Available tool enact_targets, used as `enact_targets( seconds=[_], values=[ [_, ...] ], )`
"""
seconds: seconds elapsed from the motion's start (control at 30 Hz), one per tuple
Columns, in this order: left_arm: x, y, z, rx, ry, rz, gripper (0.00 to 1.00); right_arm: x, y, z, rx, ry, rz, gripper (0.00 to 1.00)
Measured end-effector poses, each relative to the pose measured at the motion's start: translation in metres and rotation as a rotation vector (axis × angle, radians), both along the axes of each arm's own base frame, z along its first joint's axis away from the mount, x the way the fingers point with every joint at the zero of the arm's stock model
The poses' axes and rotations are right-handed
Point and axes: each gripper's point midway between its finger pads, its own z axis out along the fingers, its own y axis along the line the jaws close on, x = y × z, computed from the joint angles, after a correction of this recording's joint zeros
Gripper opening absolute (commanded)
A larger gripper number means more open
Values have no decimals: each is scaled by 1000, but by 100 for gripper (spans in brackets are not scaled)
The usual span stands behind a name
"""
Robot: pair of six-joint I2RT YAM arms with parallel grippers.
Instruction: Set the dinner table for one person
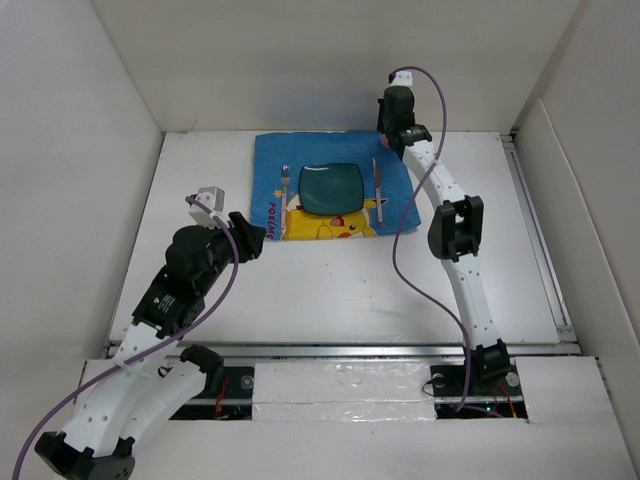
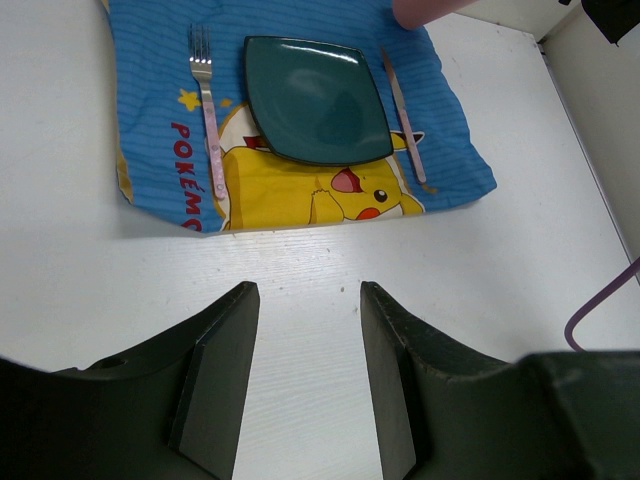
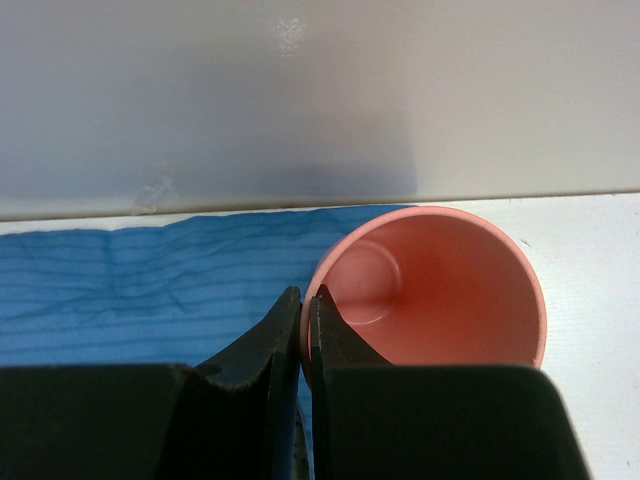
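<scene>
Slightly back of my right gripper lies cloth beyond the knife, so next I draw the pink cup (image 3: pixel 440 290) there, away from the close back wall, and release it.
A blue cartoon-printed cloth (image 1: pixel 272 160) lies at the back of the white dinner table (image 1: pixel 330 290). On it sit a dark green square plate (image 1: pixel 331 187), a fork (image 1: pixel 285 192) to its left and a knife (image 1: pixel 379 187) to its right. My right gripper (image 3: pixel 305 295) is shut on the wall of a pink cup (image 3: pixel 440 290), one finger inside and one outside. The cup is held upright just above the cloth's far right corner, near the back wall. Over bare table in front of the cloth's left side, my left gripper (image 2: pixel 305 290) is open and holds nothing.
White panels wall the table at the back (image 1: pixel 330 70), left and right. A purple cable (image 1: pixel 400 250) hangs from the right arm over the table's right half. A metal rail (image 1: pixel 535 230) runs along the right edge.
</scene>
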Motion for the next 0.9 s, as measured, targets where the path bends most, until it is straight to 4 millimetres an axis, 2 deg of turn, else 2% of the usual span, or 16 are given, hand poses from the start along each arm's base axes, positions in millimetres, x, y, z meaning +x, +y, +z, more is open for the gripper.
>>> enact_targets(
  seconds=[0.17, 0.33, 0.9],
  values=[
    [0, 0, 0, 0, -1, 0, 42, 0, 0, -2, 0, 7, 3, 0],
    [0, 0, 0, 0, -1, 0, 42, -4, 0, -21, -12, 49, 7, 0],
    [0, -1, 0, -2, -1, -6, 42, -24, -7, -3, -48, 101, 16, 0]
  ],
)
